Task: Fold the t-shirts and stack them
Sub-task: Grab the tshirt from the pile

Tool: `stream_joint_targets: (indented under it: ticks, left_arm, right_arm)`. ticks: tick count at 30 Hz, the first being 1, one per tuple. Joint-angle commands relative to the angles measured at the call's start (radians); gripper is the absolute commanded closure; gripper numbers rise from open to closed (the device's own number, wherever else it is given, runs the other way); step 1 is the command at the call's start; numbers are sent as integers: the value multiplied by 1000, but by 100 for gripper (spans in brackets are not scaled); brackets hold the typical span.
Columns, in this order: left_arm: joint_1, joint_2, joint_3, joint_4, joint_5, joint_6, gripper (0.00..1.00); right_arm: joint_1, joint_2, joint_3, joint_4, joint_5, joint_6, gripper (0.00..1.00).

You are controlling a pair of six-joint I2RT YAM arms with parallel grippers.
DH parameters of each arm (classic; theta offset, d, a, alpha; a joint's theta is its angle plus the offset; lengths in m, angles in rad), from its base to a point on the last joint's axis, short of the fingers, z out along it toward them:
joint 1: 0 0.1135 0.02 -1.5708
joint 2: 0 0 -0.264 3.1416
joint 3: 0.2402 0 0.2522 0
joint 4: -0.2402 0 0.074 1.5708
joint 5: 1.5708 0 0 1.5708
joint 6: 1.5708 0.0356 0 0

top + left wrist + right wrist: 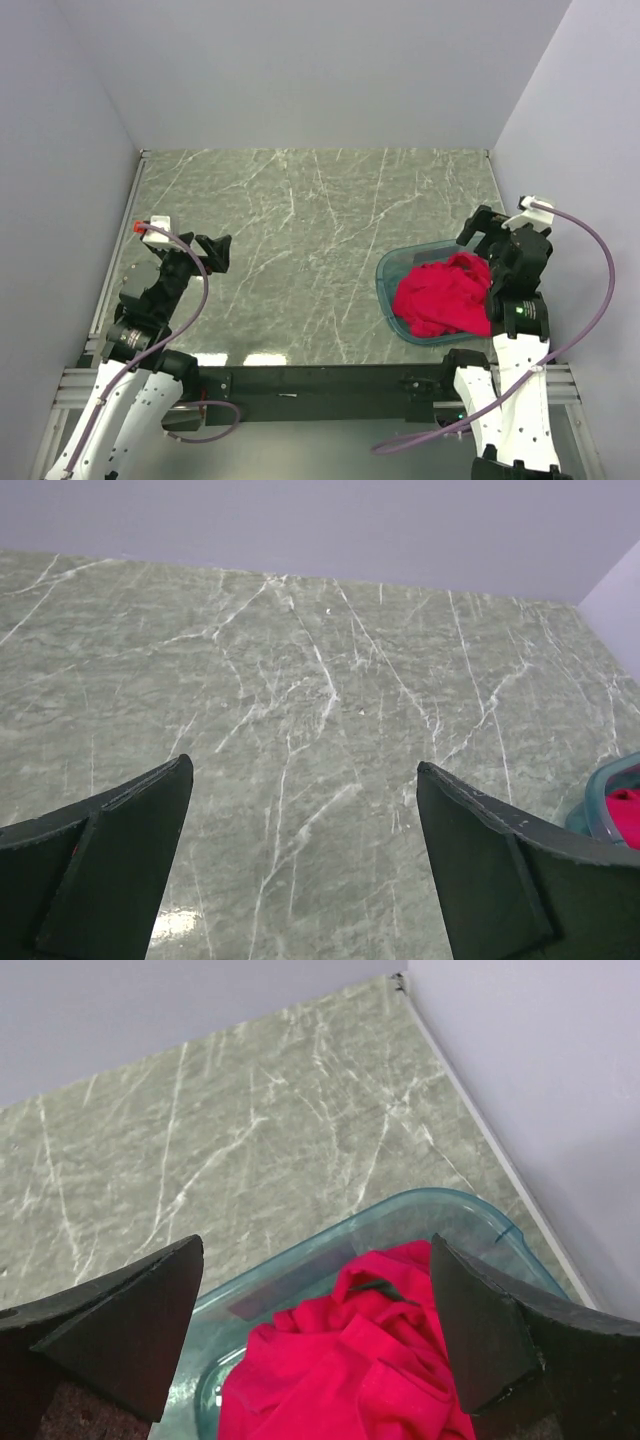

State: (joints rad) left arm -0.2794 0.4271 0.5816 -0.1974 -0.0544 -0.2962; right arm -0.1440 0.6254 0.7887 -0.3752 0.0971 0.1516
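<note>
The red t-shirt's far folds are bunched below my right gripper's open fingers, so it should next go down into the teal bin [392, 268] and close on them.
A crumpled bright red t-shirt [445, 295] lies bunched in a teal translucent bin [392, 268] at the right near side of the table. In the right wrist view the t-shirt [350, 1370] fills the bin [300, 1265] below the fingers. My right gripper [490, 232] hangs above the bin's right end, open and holding nothing [315, 1290]. My left gripper [213, 250] is at the table's left side, far from the shirt, open over bare marble [305, 810]. The bin's edge [600, 800] shows at the right of the left wrist view.
The table top is green-grey marble [300, 220], walled by pale panels at the back and both sides. The bin sits close to the right wall [570, 150] and the near edge rail [320, 375].
</note>
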Motion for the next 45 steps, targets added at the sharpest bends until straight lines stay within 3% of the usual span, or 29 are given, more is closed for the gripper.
stream_joint_targets:
  ticks: [1, 2, 3, 4, 6, 10, 19, 27, 32, 34, 35, 36, 37, 38, 42, 45]
  left_arm:
    - [-4, -8, -3, 55, 22, 25, 1]
    - [-4, -8, -5, 59, 24, 25, 1]
    - [-4, -2, -5, 59, 28, 25, 1]
    - [-6, 1, -5, 59, 31, 23, 0]
    - [-9, 4, -3, 56, 31, 25, 1]
    - [-17, -7, -5, 55, 28, 25, 1]
    - [-26, -27, -8, 56, 27, 28, 0]
    - [-30, -27, -11, 61, 33, 29, 1]
    - [-35, -25, -12, 65, 37, 31, 1]
    - [-37, -24, -12, 66, 37, 31, 0]
    - [-37, -24, -12, 64, 36, 31, 1]
    - [-37, -21, -12, 62, 34, 31, 0]
    - [-38, -21, -12, 62, 34, 31, 1]
    - [-38, -24, -12, 62, 34, 32, 0]
    - [-41, -13, -14, 64, 30, 37, 1]
    - [-41, -4, -14, 61, 30, 40, 1]
  right_arm:
    - [-5, -10, 55, -7, -94, -65, 0]
    - [-5, -6, 72, -33, -156, -122, 0]
    - [-5, 11, 92, -74, -397, -306, 0]
    - [-3, 22, 137, -211, -522, -437, 0]
    - [6, 65, 179, -365, -635, -675, 0]
    - [15, 112, 222, -562, -527, -779, 0]
    - [14, 180, 150, -699, -340, -906, 0]
    - [21, 253, 34, -595, -208, -890, 1]
    - [26, 319, -94, -401, -24, -862, 6]
    - [30, 367, -124, -335, 7, -844, 18]
    - [32, 382, -120, -330, -2, -827, 29]
    - [35, 405, -106, -335, -16, -801, 79]
    - [34, 408, -30, -375, -52, -773, 100]
    - [31, 398, 19, -410, -206, -753, 100]
    - [38, 245, 292, -478, -541, -670, 100]
    - [57, 324, 570, -481, -708, -532, 100]
